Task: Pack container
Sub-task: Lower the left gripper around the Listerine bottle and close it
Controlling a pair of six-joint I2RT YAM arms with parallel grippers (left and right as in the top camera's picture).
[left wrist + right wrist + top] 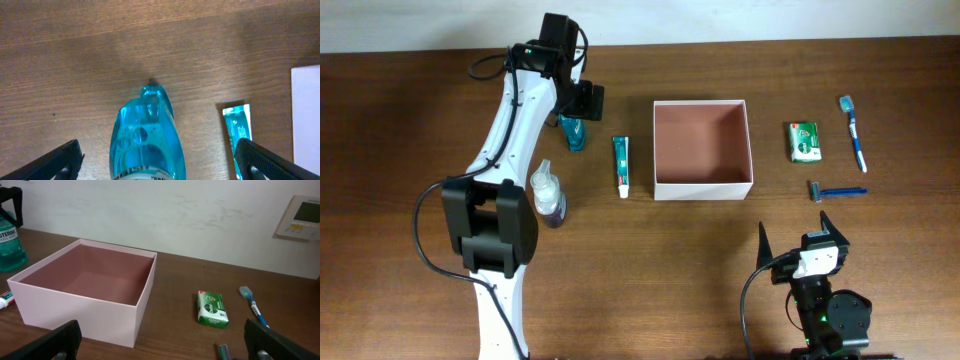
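The teal mouthwash bottle (146,142) stands between my left gripper's open fingers, so it should stay there and close on the bottle's sides next.
The container (702,186) is a square white-walled box with an empty reddish-brown inside, at mid table; it also shows in the right wrist view (75,307). My left gripper (582,112) is open right above a blue mouthwash bottle (573,133), its fingers (157,165) on either side of the bottle (147,140) with gaps, not touching. A toothpaste tube (621,166) lies left of the container. My right gripper (800,238) is open and empty near the front edge, its fingers (165,342) facing the container.
A clear pump bottle with purple liquid (549,196) stands at front left. Right of the container lie a green soap packet (804,141), a blue toothbrush (855,132) and a blue razor (836,190). A white wall is behind the table.
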